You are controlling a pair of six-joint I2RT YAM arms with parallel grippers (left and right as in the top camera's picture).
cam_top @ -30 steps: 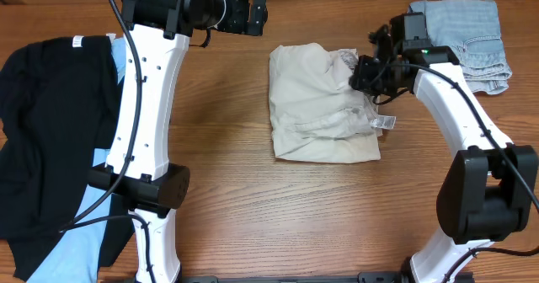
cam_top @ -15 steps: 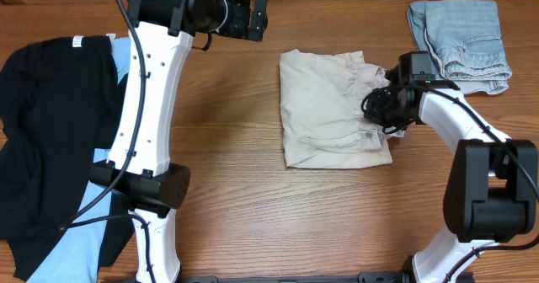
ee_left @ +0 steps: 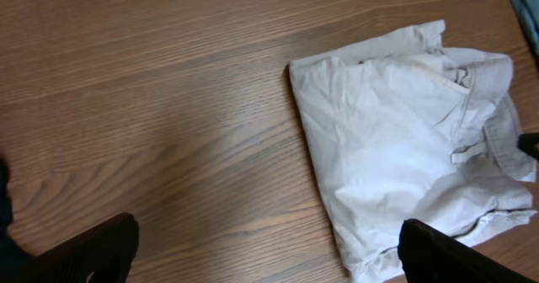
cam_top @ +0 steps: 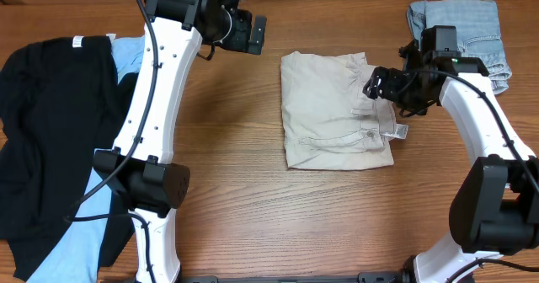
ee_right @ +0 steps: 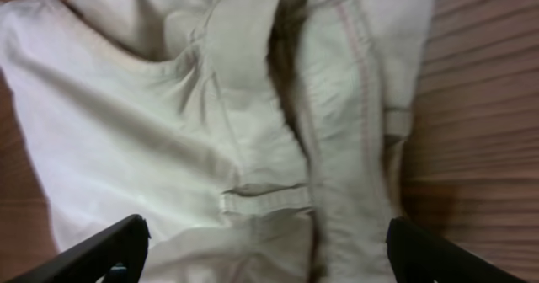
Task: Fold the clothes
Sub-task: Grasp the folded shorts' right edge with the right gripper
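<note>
My right gripper goes down and to the left and closes on the edge next, since the shorts' waistband (cam_top: pixel 376 112) (ee_right: pixel 290 182) lies loose and slightly raised below my open right gripper.
The beige khaki shorts (cam_top: pixel 333 110) lie folded into a rough square at the table's middle, waistband and belt loops along their right edge (ee_right: pixel 261 200). My right gripper (cam_top: pixel 381 87) hovers over that waistband edge, jaws wide open, and the cloth lies loose beneath it (ee_right: pixel 269 258). My left gripper (cam_top: pixel 253 32) hangs open, high at the back and left of the shorts (ee_left: pixel 413 140), with bare wood between its fingertips (ee_left: pixel 93 253). A black garment (cam_top: pixel 42 123) lies spread at the far left over a light-blue shirt (cam_top: pixel 126 56). Pale denim shorts (cam_top: pixel 467 30) lie folded at the back right.
The black garment and the blue shirt (cam_top: pixel 80 228) cover the table's left side down to its front edge. Bare wooden tabletop (cam_top: pixel 227 173) runs between them and the beige shorts, and in front of the shorts. The denim shorts sit just behind my right arm.
My right gripper has opened and let go of the beige shorts' waistband edge, lifting slightly off it. The shorts now lie flat, further right than a second ago. The left arm shifted slightly right.
</note>
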